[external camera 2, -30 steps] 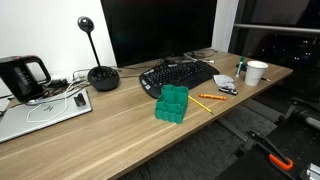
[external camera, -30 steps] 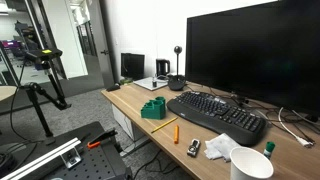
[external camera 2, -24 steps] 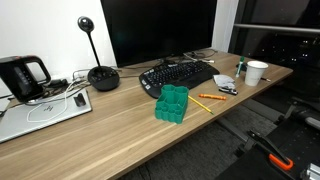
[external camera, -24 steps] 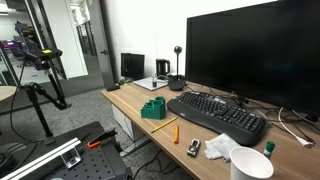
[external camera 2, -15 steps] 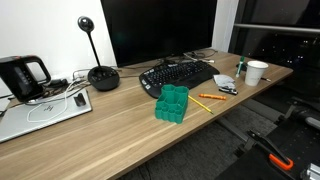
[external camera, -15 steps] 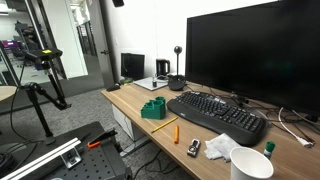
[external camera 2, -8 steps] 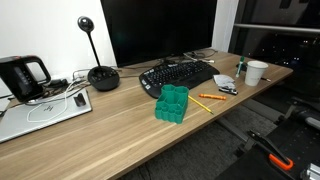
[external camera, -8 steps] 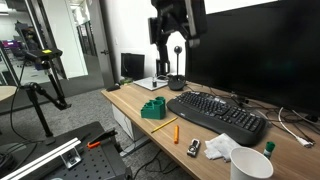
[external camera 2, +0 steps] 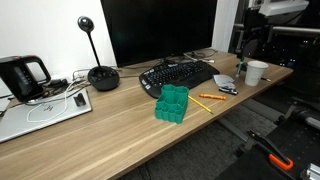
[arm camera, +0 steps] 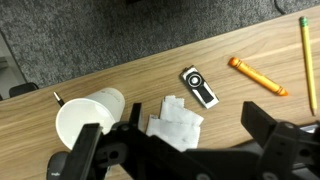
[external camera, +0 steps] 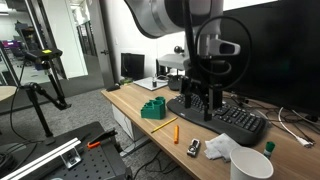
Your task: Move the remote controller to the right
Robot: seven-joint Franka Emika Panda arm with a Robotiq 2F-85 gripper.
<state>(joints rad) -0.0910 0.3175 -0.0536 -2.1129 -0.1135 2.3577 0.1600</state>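
The remote controller's body (arm camera: pixel 200 88) is below my gripper and beyond its fingertips in the wrist view, so next I should lower my open gripper onto it from over the tissue (arm camera: pixel 175 125).
The remote controller (arm camera: pixel 200 86) is a small black gadget with pale marks. It lies on the wooden desk between a white tissue (arm camera: pixel 175 125) and an orange crayon (arm camera: pixel 258 76). It also shows in both exterior views (external camera: pixel 194 149) (external camera 2: pixel 228 90). My gripper (arm camera: pixel 180 140) is open and empty. It hangs above the desk over the tissue, with the remote a little beyond its fingertips. In an exterior view the gripper (external camera: pixel 200 112) hangs in front of the keyboard (external camera: pixel 225 115), well above the remote.
A white cup (arm camera: pixel 88 118) stands beside the tissue near the desk's end. A pencil (arm camera: pixel 306 55) lies past the orange crayon. A green holder (external camera: pixel 153 108) stands further along. A large monitor (external camera: pixel 250 50) rises behind the keyboard. The desk edge (external camera: pixel 150 135) is close to the remote.
The arm has swung down from the top of the exterior view and now hangs low over the keyboard and tissue. Nothing on the desk has moved.
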